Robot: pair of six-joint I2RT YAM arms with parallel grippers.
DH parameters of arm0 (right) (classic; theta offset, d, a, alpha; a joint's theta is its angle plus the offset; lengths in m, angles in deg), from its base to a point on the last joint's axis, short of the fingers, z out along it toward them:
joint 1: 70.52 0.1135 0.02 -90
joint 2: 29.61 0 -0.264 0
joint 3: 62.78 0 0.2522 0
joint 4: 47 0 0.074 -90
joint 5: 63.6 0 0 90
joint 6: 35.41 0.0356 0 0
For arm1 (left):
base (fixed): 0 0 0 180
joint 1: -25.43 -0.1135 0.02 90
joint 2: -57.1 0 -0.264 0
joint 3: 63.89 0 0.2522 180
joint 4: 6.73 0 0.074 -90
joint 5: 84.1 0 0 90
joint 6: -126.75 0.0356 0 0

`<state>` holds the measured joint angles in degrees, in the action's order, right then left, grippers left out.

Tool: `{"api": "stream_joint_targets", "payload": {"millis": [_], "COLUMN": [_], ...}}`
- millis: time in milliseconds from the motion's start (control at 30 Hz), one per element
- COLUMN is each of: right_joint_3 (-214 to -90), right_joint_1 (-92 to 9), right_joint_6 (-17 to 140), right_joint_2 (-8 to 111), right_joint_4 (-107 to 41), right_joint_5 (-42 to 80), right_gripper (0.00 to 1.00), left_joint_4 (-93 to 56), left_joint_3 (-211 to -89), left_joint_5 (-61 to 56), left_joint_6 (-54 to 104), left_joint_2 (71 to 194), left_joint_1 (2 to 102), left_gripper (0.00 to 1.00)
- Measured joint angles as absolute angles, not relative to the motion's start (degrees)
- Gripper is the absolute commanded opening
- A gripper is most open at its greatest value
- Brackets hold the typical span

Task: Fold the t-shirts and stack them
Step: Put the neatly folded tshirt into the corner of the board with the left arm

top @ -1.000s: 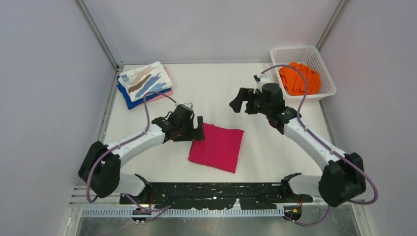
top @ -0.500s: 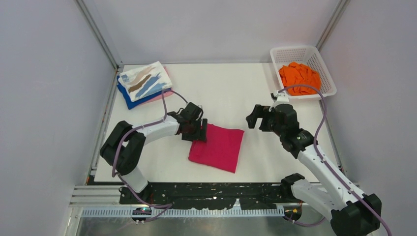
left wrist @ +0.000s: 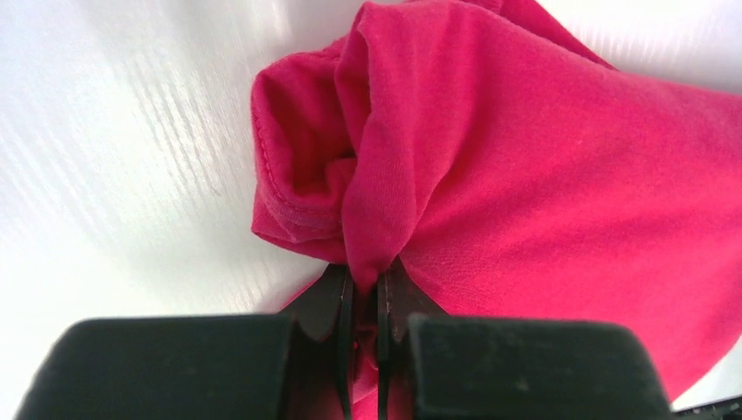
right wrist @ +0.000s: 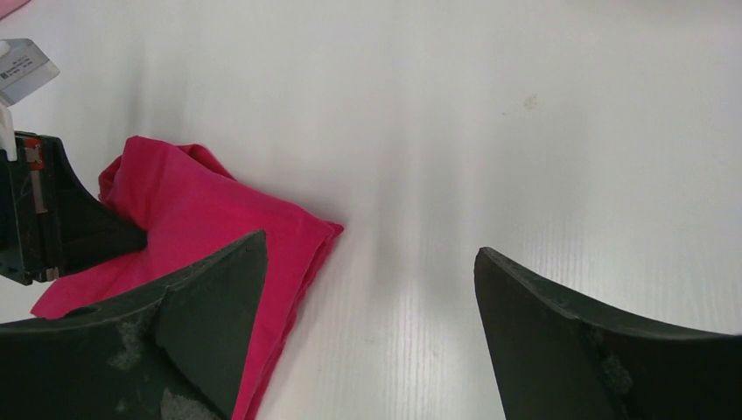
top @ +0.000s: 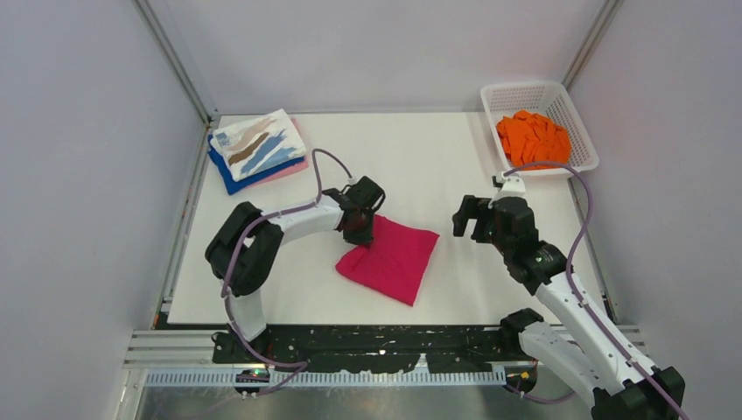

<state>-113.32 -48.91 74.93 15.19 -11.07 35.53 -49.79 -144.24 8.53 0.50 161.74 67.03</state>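
Note:
I need to lift my left gripper and take the magenta t-shirt (top: 392,261) outward to release it onto the white streaked one, as that stack lies outward of my gripper.
A folded magenta t-shirt (top: 392,261) lies mid-table. My left gripper (top: 362,229) is shut on its upper left corner, and the cloth bunches up between the fingers (left wrist: 366,289) in the left wrist view. My right gripper (top: 466,219) hangs open to the right of the shirt, apart from it, with bare table between its fingers (right wrist: 367,271); the magenta t-shirt (right wrist: 210,227) shows at the left of that view. A stack of folded t-shirts (top: 257,149) sits at the far left: white streaked one on top, blue and pale pink below. An orange t-shirt (top: 531,138) fills the basket.
The white lattice basket (top: 582,131) stands at the far right corner. Grey walls and metal posts close the table on three sides. The arm bases and a black rail run along the near edge.
My left gripper has shut on the magenta shirt's corner, skewing the shirt. The right arm has drawn back from the basket toward the near right.

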Motion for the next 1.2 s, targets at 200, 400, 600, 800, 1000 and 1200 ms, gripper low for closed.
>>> {"api": "stream_joint_targets", "payload": {"millis": [200,400,600,800,1000,1200], "right_joint_3": [-110.4,-108.1,-106.5,-106.4,-106.1,-105.8], "right_joint_1": [-48.9,-48.9,-48.9,-48.9,-48.9,-48.9], "right_joint_6": [73.3,72.7,72.8,72.9,73.1,73.4], "right_joint_2": [10.7,4.7,2.1,4.0,5.9,6.1], "right_joint_4": [-10.9,-11.9,-12.7,-13.8,-15.0,-15.9], "right_joint_5": [39.3,42.7,45.7,47.2,47.9,48.4], "right_gripper": [0.96,0.95,0.95,0.95,0.96,0.95], "left_joint_4": [-55.5,-64.4,-69.1,-71.5,-73.3,-73.0], "left_joint_3": [-149.7,-160.5,-172.3,-185.3,-200.3,-208.2], "left_joint_5": [17.6,29.9,37.9,41.5,42.7,44.3], "left_joint_6": [-1.0,-1.7,0.6,5.7,12.3,19.9], "left_joint_2": [164.2,168.0,171.6,177.4,184.0,186.8], "left_joint_1": [67.4,65.0,59.5,52.4,47.0,43.9], "left_gripper": [0.0,0.0,0.0,0.0,0.0,0.0]}}
